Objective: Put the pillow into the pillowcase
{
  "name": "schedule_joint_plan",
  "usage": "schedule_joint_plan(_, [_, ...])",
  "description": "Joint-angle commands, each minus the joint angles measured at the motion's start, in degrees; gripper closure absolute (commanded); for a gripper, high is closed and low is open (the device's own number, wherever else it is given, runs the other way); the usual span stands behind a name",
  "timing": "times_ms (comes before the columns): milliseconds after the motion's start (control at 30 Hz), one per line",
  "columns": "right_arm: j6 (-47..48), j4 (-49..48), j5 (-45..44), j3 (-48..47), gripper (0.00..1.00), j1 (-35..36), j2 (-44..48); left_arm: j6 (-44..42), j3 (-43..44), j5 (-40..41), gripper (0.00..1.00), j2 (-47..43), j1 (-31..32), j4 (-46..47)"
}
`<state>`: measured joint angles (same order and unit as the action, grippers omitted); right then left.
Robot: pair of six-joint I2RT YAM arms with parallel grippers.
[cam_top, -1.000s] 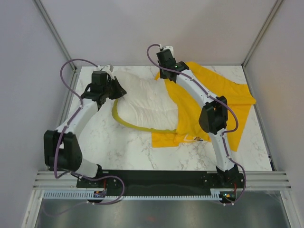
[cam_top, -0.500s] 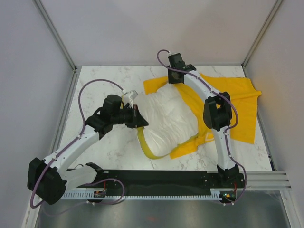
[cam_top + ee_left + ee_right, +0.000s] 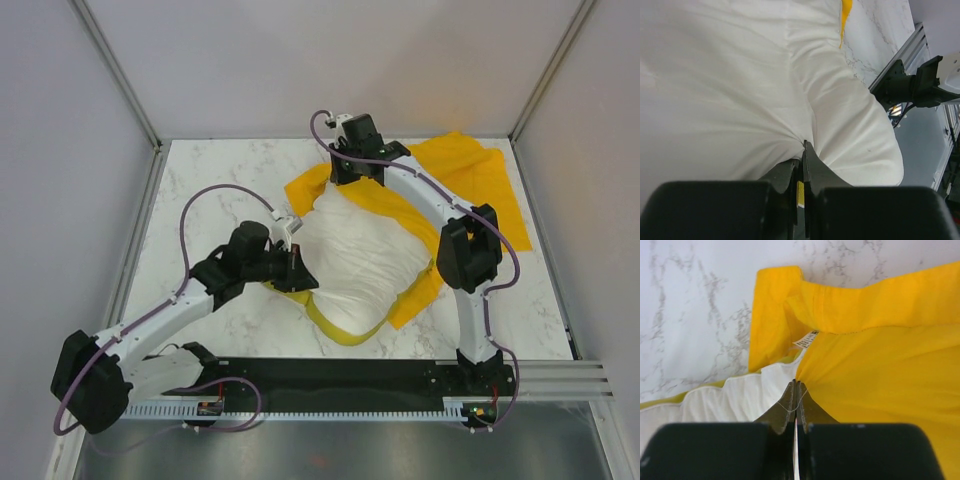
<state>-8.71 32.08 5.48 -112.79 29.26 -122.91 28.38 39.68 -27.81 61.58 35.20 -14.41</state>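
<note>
My left gripper should carry the pinched part back, to the right in the top view, toward the pillow's yellow edge band point(image 3: 335, 325) and let go, to slacken its creases.
The white pillow point(image 3: 360, 262) lies mid-table, its yellow edge band point(image 3: 335, 325) curling out at the near side. The yellow pillowcase point(image 3: 470, 175) is spread behind and to the right of it, and a flap point(image 3: 300, 186) shows at the pillow's far left. My left gripper point(image 3: 300, 276) is at the pillow's left edge, shut on a pinch of the pillow point(image 3: 740, 75) in the left wrist view, jaws point(image 3: 804, 146) nearly together. My right gripper point(image 3: 350, 176) is at the pillow's far edge, shut point(image 3: 796, 383) on the pillowcase point(image 3: 880, 370) where it meets the pillow point(image 3: 735, 400).
The marble table point(image 3: 210, 190) is boxed in by grey walls and metal corner posts point(image 3: 115, 75). A black base rail point(image 3: 340, 375) runs along the near edge. A small white label point(image 3: 806, 339) hangs from the pillowcase hem. Purple cables loop off both arms.
My left gripper has carried the pillow's edge from the far left towards the middle, bunching the pillow. The pillowcase now reaches slightly further left, and the right gripper shifted with it.
</note>
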Motion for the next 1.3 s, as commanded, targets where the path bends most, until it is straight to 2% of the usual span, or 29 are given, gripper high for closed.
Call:
schedule_joint_plan(0, [0.45,-1.84,9.2,2.22,1.0,2.03,6.8,-1.49,1.19,6.36,0.98,1.15,2.24,8.35])
schedule_joint_plan(67, [-0.43,-2.8,7.99,3.19,1.0,2.03,7.77,-1.57,0.93,10.64,0.97,3.1,3.21,10.01])
schedule_joint_plan(167, [-3.24,-0.01,-2.79,1.09,0.92,1.51,4.98,-2.19,0.66,13.13,0.93,6.44,3.82,11.25])
schedule_joint_plan(200, [-3.5,1.83,-3.53,-0.4,0.76,0.81,3.75,-2.1,0.4,13.57,0.92,6.53,3.91,11.25])
schedule_joint_plan(233, [-3.25,5.16,-3.8,-2.24,0.71,0.46,2.86,-1.67,0.22,14.27,0.91,5.75,4.08,11.34])
schedule_joint_plan(267, [-2.72,5.8,-4.15,-1.56,0.6,0.45,3.46,-1.23,-0.21,15.84,0.9,5.13,4.17,11.69])
schedule_joint_plan(300, [-2.37,5.02,-4.16,0.27,0.54,0.54,5.12,-0.79,-1.09,16.9,0.9,4.34,4.17,11.69])
schedule_joint_plan(333, [-2.45,1.19,-3.81,6.3,0.47,0.54,7.23,-0.52,-1.36,17.7,0.9,3.38,4.17,11.78])
schedule_joint_plan(367, [-2.8,-3.38,-2.67,12.97,0.25,0.63,12.29,-0.43,-1.8,19.1,0.89,1.98,4.17,11.69])
schedule_joint_plan(400, [-3.24,-3.42,-1.79,13.04,0.17,0.63,14.78,-0.35,-1.89,19.55,0.89,1.35,4.17,11.69])
schedule_joint_plan(433, [-3.94,-7.08,-0.39,18.87,0.14,0.71,17.16,-0.52,-1.8,19.55,0.89,0.83,4.17,11.69])
schedule_joint_plan(533, [-4.38,-10.44,2.78,26.54,0.11,1.42,23.76,-0.61,-1.8,18.06,0.89,-0.58,4.26,11.69])
schedule_joint_plan(600, [-5.7,-10.02,2.26,28.23,0.1,2.21,24.74,-0.52,-2.06,14.91,0.89,-0.32,4.35,11.78])
schedule_joint_plan(667, [-7.54,-9.05,0.16,27.98,0.05,3.17,23.17,-0.61,-2.5,13.14,0.9,0.47,5.75,11.95])
schedule_joint_plan(767, [-9.12,-7.91,-5.02,26.66,0.02,5.62,21.23,0.44,-4.78,16.11,0.89,1.26,11.63,14.15])
schedule_joint_plan(833, [-10.18,-6.68,-8.71,24.47,0.02,6.69,19.13,2.29,-5.58,18.04,0.89,2.84,16.55,18.79])
schedule_joint_plan(1000, [-15.1,1.13,-17.33,14.82,0.02,8.1,11.57,3.17,-4.35,21.39,0.83,7.14,26.39,21.62])
schedule_joint_plan(1100, [-15.81,1.76,-19.62,14.44,0.02,9.5,9.27,3.34,-3.03,23.76,0.46,8.03,28.95,20.31])
schedule_joint_plan(1133, [-16.16,1.76,-20.67,15.05,0.02,9.85,8.92,4.3,-3.03,25.6,0.29,6.11,28.96,19.09])
schedule_joint_plan(1167, [-16.42,1.68,-21.29,15.75,0.02,10.38,8.74,4.92,-3.81,30.4,0.23,4.27,28.87,16.98])
schedule_joint_plan(1233, [-17.83,0.36,-21.74,19.17,0.02,10.38,9.44,6.33,-4.87,33.16,0.13,0.14,27.04,15.21])
schedule_joint_plan(1267, [-18.27,-0.69,-21.56,20.76,0.02,10.47,9.79,6.68,-5.92,33.61,0.12,-4.84,25.63,14.77])
